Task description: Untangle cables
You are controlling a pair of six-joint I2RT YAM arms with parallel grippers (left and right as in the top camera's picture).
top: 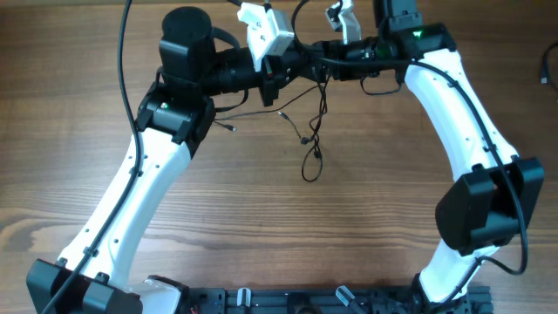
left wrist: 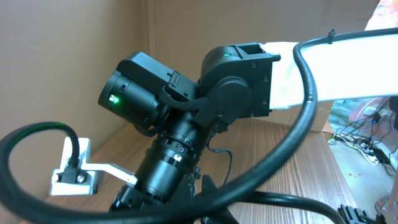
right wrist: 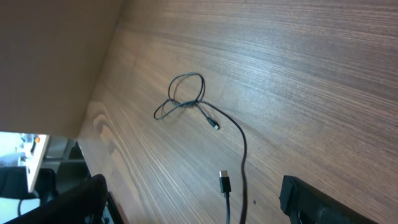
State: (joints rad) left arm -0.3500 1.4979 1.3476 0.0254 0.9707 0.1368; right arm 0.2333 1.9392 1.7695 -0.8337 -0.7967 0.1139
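Observation:
Next, my left gripper moves away to release the upper pieces of cable over the open wood to its left in the overhead view, since both arms crowd together.
The cables [top: 312,144] are thin black wires that hang in loose loops below the point where my two arms meet at the table's far side. More strands trail left [top: 228,124]. In the right wrist view a small knotted loop [right wrist: 185,94] lies on the wood. A strand runs from it down between my right gripper's [right wrist: 199,202] wide-open fingers, next to a USB-C plug end [right wrist: 225,182]. My left gripper [top: 275,78] points at the right wrist. Its jaws [left wrist: 208,198] are hidden behind a thick arm cord.
The right arm's wrist and white camera mount [left wrist: 71,174] fill the left wrist view. A cardboard wall [right wrist: 50,56] borders the table's far side. The arm bases [top: 288,301] stand at the front edge.

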